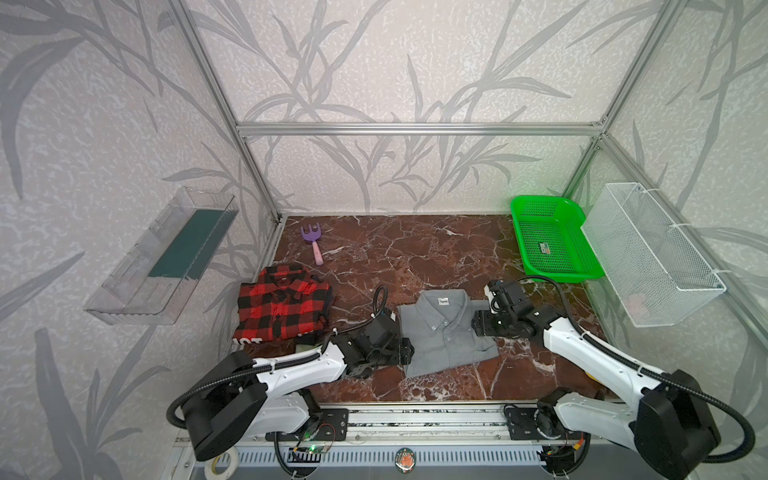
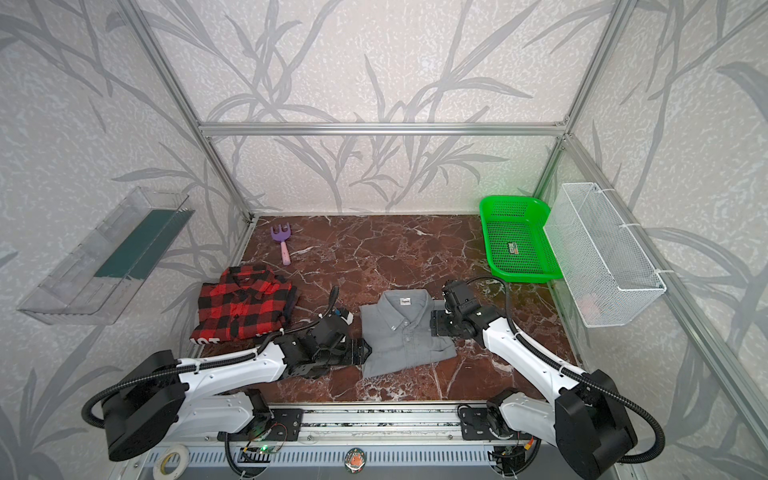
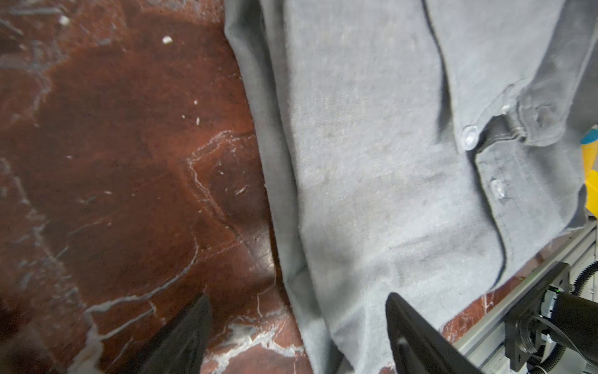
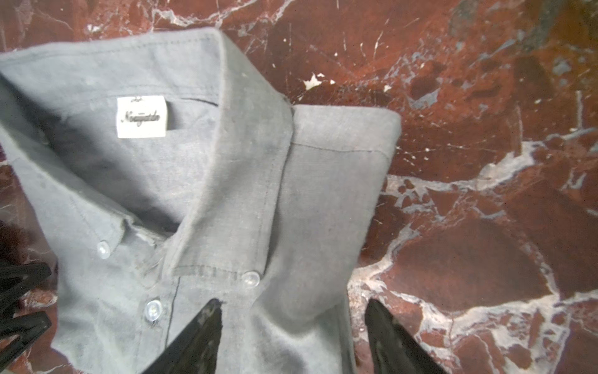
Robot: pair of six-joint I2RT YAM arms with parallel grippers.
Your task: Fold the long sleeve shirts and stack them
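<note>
My right gripper moves down and in toward the button row next, around the shirt's folded side edge [image 1: 483, 339] [image 4: 344, 333]. Its open fingers straddle cloth and bare table.
The grey long sleeve shirt [image 1: 444, 332] [image 2: 405, 332] lies folded, collar away from me, in the middle of the marble table. The red-and-black plaid shirt [image 1: 282, 307] [image 2: 245, 307] lies folded at the left, apart from it. My left gripper [image 1: 405, 351] [image 3: 297, 301] is open at the grey shirt's [image 3: 372, 162] near left edge, one finger over cloth and one over bare table. My right gripper [image 1: 478, 322] [image 4: 293, 304] is open at the grey shirt's [image 4: 194, 178] right edge below the collar, straddling the folded side in the same way.
A green basket [image 1: 548, 241] stands at the back right beside a white wire basket [image 1: 652, 257] on the right wall. A purple toy rake [image 1: 311, 243] lies at the back left. A clear tray [image 1: 166, 257] hangs on the left wall.
</note>
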